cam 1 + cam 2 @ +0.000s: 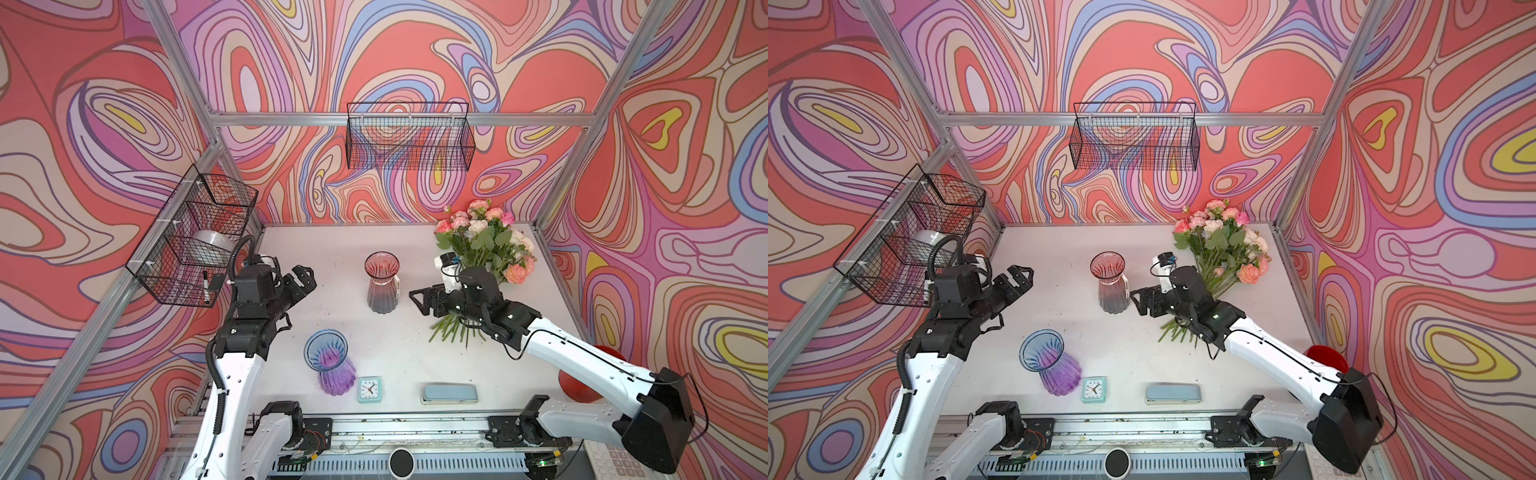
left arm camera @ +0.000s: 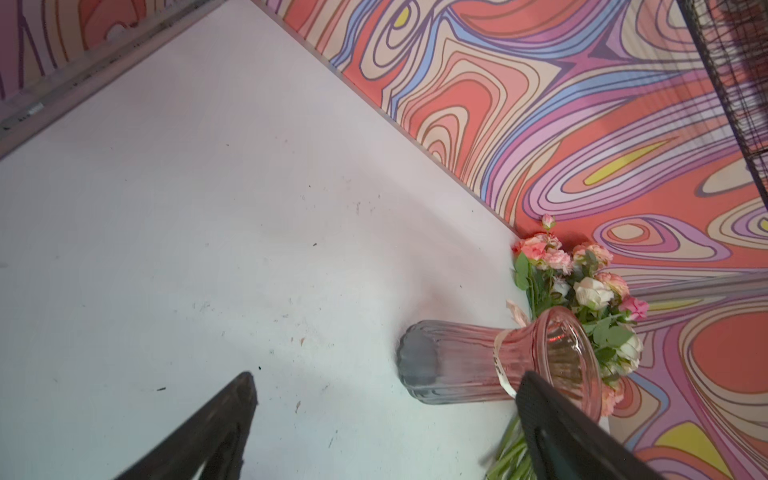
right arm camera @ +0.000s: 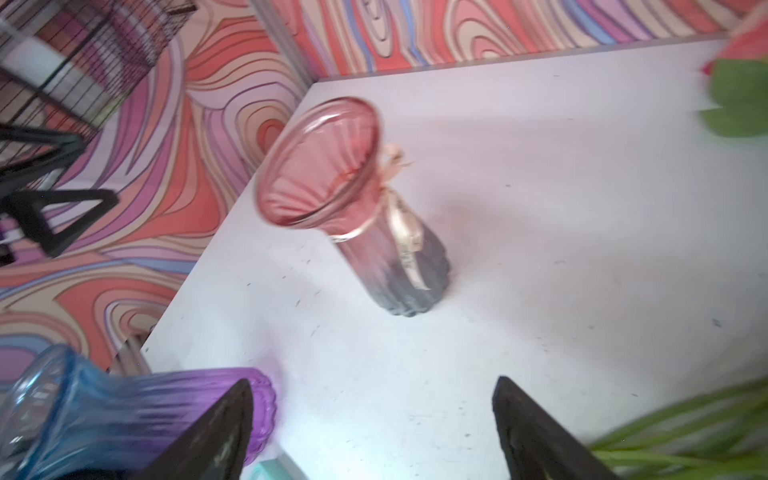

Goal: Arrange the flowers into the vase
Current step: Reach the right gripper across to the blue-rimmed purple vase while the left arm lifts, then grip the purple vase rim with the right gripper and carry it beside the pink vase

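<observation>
Next, my right gripper moves back past the pink vase onto the blue-to-purple vase's rim (image 1: 345, 353) (image 3: 67, 393), flared, open and clear, on the clock's side.
The flowers (image 1: 486, 245) (image 1: 1225, 245) lie as one bunch at the table's back right. Their pink, peach and cream heads point to the corner, and the green stems (image 1: 451, 330) run under my right wrist. A pink-to-grey glass vase (image 1: 382, 282) (image 1: 1112, 282) (image 3: 353, 208) (image 2: 478, 365) stands upright mid-table. A blue-to-purple vase (image 1: 330, 361) (image 3: 124, 407) stands nearer the front. My right gripper (image 1: 419, 301) (image 3: 374, 381) hovers open just right of the pink vase and holds nothing. My left gripper (image 1: 305, 278) (image 2: 386, 376) is open and empty, left of that vase.
A small teal clock (image 1: 369, 388) and a pale blue case (image 1: 449, 392) lie near the front edge. Wire baskets hang on the back wall (image 1: 409, 137) and the left wall (image 1: 195, 237). A red object (image 1: 582, 382) sits at the right edge behind my right arm.
</observation>
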